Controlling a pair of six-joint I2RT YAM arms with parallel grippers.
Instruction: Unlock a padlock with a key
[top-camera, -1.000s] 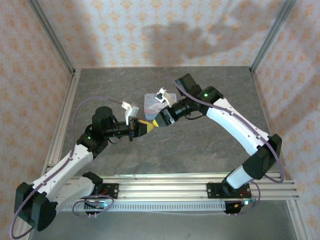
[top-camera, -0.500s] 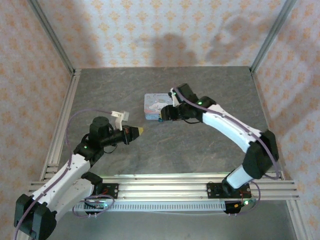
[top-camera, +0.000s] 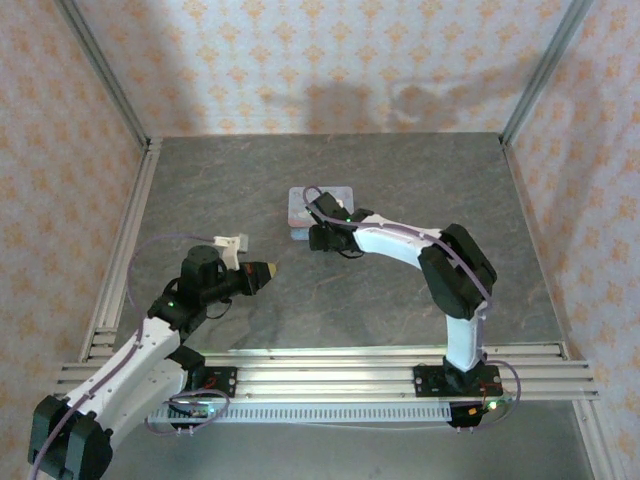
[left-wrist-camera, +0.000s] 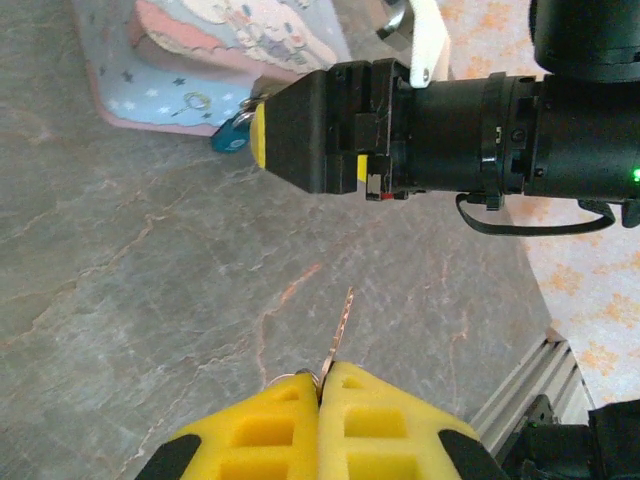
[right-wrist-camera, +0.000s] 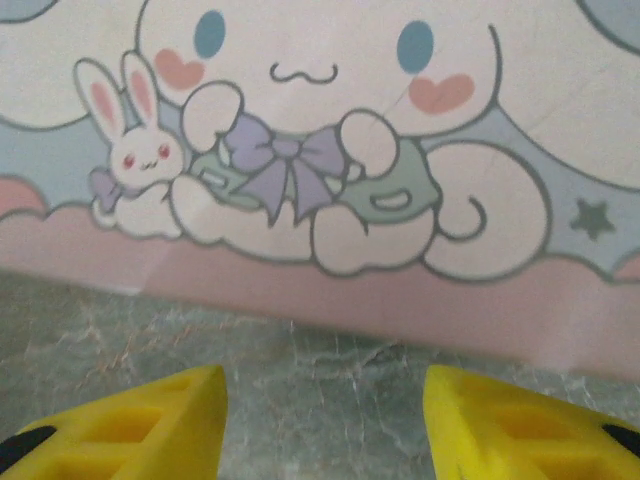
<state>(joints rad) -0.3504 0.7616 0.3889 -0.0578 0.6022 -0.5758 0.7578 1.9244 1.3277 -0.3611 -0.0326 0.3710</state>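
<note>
My right gripper should advance fingertips-first along the tin's near edge and close on the small bluish padlock, since that sits just beyond its yellow fingertips.
The thin brass key sticks out from between the yellow fingertips of my left gripper, which is shut on it above the table. In the top view the left gripper hovers left of and nearer than the light-blue tin. The small bluish padlock lies at the tin's near edge, right beside my right gripper. The right gripper is open, its fingers low over bare table in front of the tin's cartoon lid, with nothing between them.
Metal rails border the grey stone table at the left, and a rail with both arm bases runs along the front. Patterned walls close in the back and sides.
The left gripper drew back toward the near left with the key. The right gripper swung down to the tin's near edge and its jaws spread wider.
</note>
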